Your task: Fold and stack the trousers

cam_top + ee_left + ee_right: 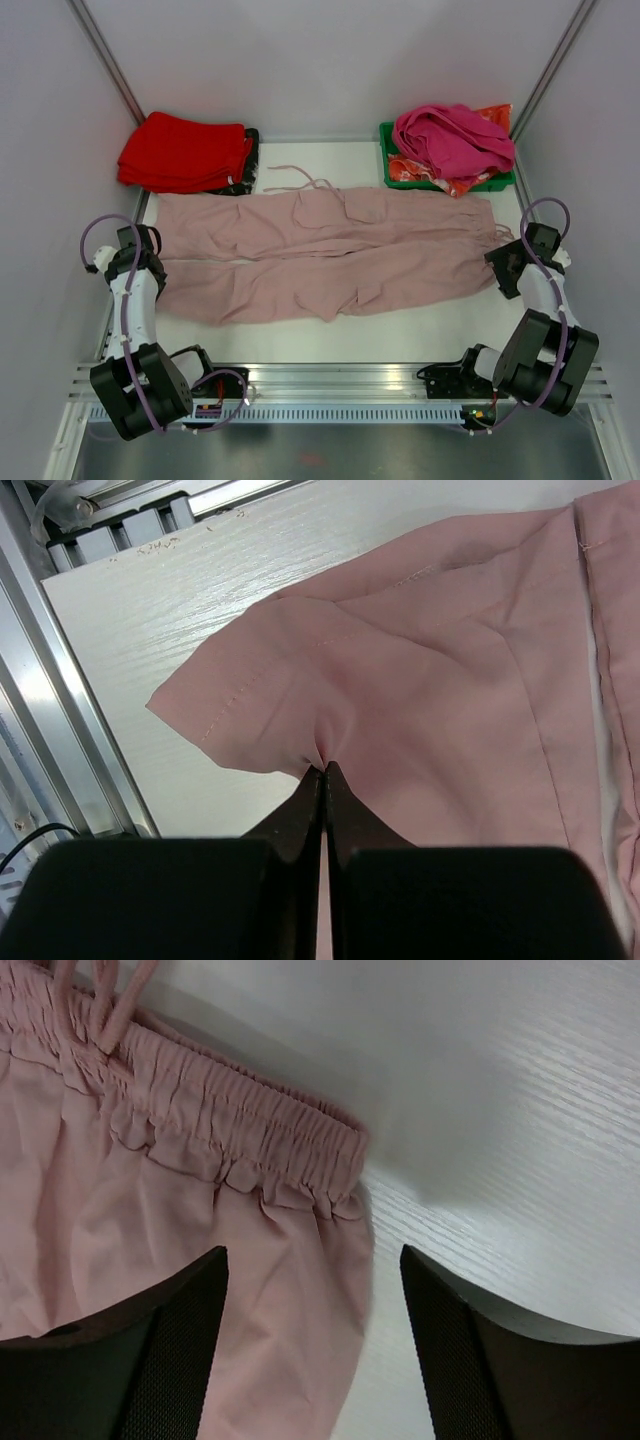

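Observation:
I will lower my open right gripper onto the waistband's near corner point(490, 284) point(335, 1165) and close it there, because my left gripper is already pinching the hem at the opposite end.
The pale pink trousers point(330, 250) lie spread flat across the table, waistband to the right, leg hems to the left, drawstring cords point(295, 180) trailing at the back. My left gripper point(150, 268) is shut on the near leg's hem; in the left wrist view point(322, 770) the fabric point(420, 680) puckers between the closed tips. My right gripper point(503, 270) is open over the waistband's near corner; in the right wrist view point(312, 1260) the elastic waistband point(250, 1130) lies just ahead of the spread fingers point(180, 1300).
Folded red garments point(185, 152) lie at the back left. A green bin point(395, 172) at the back right holds a magenta garment point(455, 138). Aluminium rails point(340, 378) run along the near edge. White walls enclose the table.

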Tool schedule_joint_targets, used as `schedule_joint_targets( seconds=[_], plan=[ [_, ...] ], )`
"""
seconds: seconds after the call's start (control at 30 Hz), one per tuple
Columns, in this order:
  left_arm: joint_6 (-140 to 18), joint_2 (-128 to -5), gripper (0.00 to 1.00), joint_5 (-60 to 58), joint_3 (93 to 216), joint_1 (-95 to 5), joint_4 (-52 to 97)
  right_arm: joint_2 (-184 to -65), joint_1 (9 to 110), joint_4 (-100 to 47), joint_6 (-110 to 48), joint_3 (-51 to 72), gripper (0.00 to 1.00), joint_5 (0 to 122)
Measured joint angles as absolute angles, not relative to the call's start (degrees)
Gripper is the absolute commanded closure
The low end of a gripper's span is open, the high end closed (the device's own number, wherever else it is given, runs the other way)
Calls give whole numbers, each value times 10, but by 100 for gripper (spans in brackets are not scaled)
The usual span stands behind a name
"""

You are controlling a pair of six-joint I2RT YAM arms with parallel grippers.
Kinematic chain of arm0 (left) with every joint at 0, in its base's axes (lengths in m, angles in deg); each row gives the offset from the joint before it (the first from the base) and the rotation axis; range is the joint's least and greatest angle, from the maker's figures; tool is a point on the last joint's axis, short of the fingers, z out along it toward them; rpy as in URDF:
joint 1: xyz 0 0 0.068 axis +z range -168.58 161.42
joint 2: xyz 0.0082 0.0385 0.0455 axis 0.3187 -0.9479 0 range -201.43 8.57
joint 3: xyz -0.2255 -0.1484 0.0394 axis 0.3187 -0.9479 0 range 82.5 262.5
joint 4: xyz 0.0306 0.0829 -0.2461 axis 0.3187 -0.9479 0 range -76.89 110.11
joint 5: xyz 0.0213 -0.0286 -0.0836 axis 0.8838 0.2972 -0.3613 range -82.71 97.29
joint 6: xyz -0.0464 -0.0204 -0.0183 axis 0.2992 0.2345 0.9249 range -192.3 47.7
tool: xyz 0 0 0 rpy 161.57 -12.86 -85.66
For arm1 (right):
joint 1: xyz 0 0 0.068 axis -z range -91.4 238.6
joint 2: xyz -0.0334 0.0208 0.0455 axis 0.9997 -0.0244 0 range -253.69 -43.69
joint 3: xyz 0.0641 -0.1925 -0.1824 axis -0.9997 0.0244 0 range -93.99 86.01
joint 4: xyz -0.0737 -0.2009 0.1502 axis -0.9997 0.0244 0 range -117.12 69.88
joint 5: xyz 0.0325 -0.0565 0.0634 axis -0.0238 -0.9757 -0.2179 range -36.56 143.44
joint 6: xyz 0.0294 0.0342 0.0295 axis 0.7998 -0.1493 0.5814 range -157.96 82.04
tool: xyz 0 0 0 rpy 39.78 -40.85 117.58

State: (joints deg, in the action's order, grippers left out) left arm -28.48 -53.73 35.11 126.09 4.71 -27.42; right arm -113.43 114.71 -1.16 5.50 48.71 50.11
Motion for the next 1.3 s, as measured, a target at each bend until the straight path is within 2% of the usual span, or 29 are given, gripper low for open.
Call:
schedule_joint_targets(
  seconds=[0.3, 0.33, 0.37, 0.43, 0.47, 0.7, 1.0, 1.3],
  plan=[
    [-287, -537, 98, 352, 1260, 47, -269, -1226, 1147, -89, 68, 494, 45, 490],
    [-287, -537, 98, 352, 1259, 47, -269, -1231, 1147, -93, 69, 491, 50, 487],
    [-287, -537, 98, 352, 1258, 47, -269, -1235, 1147, -96, 69, 489, 64, 483],
    [-287, -537, 98, 352, 1255, 47, -269, -1242, 1147, -98, 70, 489, 82, 475],
    [-287, -537, 98, 352, 1255, 47, -270, -1243, 1147, -95, 69, 486, 100, 469],
    [-287, -537, 98, 373, 1265, 47, -292, -1231, 1147, -5, 68, 470, 100, 419],
    [-266, -537, 98, 434, 1311, 47, -359, -1111, 1176, 143, 57, 472, 100, 366],
    [-268, -530, 98, 483, 1329, 47, -385, -1131, 1177, 158, 41, 471, 100, 401]
  ],
)
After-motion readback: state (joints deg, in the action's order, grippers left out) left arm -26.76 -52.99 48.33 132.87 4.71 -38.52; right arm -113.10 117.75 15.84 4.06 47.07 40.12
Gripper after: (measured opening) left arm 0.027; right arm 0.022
